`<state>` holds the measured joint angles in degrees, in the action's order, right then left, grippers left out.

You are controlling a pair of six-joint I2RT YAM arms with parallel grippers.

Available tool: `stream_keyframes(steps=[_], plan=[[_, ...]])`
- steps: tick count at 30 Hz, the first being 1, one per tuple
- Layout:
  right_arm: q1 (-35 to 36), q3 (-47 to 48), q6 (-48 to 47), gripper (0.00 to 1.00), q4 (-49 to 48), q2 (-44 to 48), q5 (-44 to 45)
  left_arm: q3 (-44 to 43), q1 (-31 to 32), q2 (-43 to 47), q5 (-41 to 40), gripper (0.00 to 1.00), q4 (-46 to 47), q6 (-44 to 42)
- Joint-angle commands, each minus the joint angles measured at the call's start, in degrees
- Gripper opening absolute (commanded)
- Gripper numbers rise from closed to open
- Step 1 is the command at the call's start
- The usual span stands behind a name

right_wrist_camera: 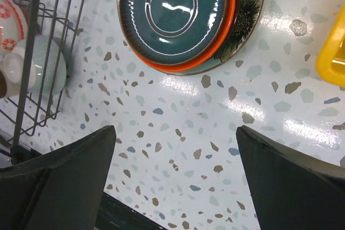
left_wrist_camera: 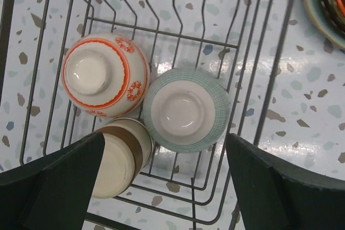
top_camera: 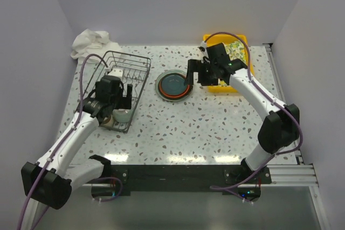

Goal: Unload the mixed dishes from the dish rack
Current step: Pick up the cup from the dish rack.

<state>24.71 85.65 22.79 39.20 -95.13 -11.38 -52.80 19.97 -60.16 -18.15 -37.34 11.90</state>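
Note:
The whitish cup (left_wrist_camera: 121, 157) lies slantwise, partly hidden by one finger. My left gripper moves toward it next, turns along its length and lowers astride its brown band.
The dish rack (top_camera: 132, 63) is a dark wire basket on the left of the table. In the left wrist view it (left_wrist_camera: 161, 30) holds an upturned red-white patterned bowl (left_wrist_camera: 102, 74), an upturned pale teal cup (left_wrist_camera: 186, 110) and an upturned brown-banded whitish cup (left_wrist_camera: 121, 157). My left gripper (left_wrist_camera: 164, 139) is open and empty above these, over the rack's near end (top_camera: 125, 100). A stack of plates (top_camera: 173, 85) lies on the table mid-way: dark teal plate (right_wrist_camera: 172, 9) on an orange plate (right_wrist_camera: 230, 28) on a dark flower-patterned plate (right_wrist_camera: 249, 17). My right gripper (right_wrist_camera: 175, 129) is open and empty just near the stack (top_camera: 195, 75).
A yellow tray (top_camera: 237, 44) with a lemon-print cloth sits at the back right, under my right arm; its corner shows in the right wrist view (right_wrist_camera: 331, 52). A crumpled white cloth (top_camera: 91, 41) lies behind the rack. White walls enclose the table.

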Motion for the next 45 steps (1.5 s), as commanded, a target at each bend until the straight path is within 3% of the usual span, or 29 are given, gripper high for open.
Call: stream_keyframes(steps=[1, 12, 30, 40, 45], plan=[[0.08, -6.53, -0.73, 0.98, -4.74, 6.17, -0.57, -3.36, -3.61, -1.97, -2.50, 1.00, -3.25, 4.26], [0.16, -20.16, 0.60, 0.98, -10.20, 16.47, -1.90, -2.84, -8.19, -6.54, -12.17, 1.00, -8.53, 10.60], [0.08, -23.16, 0.68, 0.98, -12.48, 18.49, -2.25, -4.51, -11.18, -16.21, -1.45, 0.99, -13.28, 8.22], [0.08, -24.56, 1.21, 0.98, -12.74, 19.11, -2.25, -3.81, -11.88, -17.53, -0.13, 0.88, -12.93, 7.70], [0.08, -24.65, 1.30, 0.98, -12.83, 19.19, -2.16, -3.98, -11.97, -16.04, -0.13, 0.73, -13.45, 7.79]])
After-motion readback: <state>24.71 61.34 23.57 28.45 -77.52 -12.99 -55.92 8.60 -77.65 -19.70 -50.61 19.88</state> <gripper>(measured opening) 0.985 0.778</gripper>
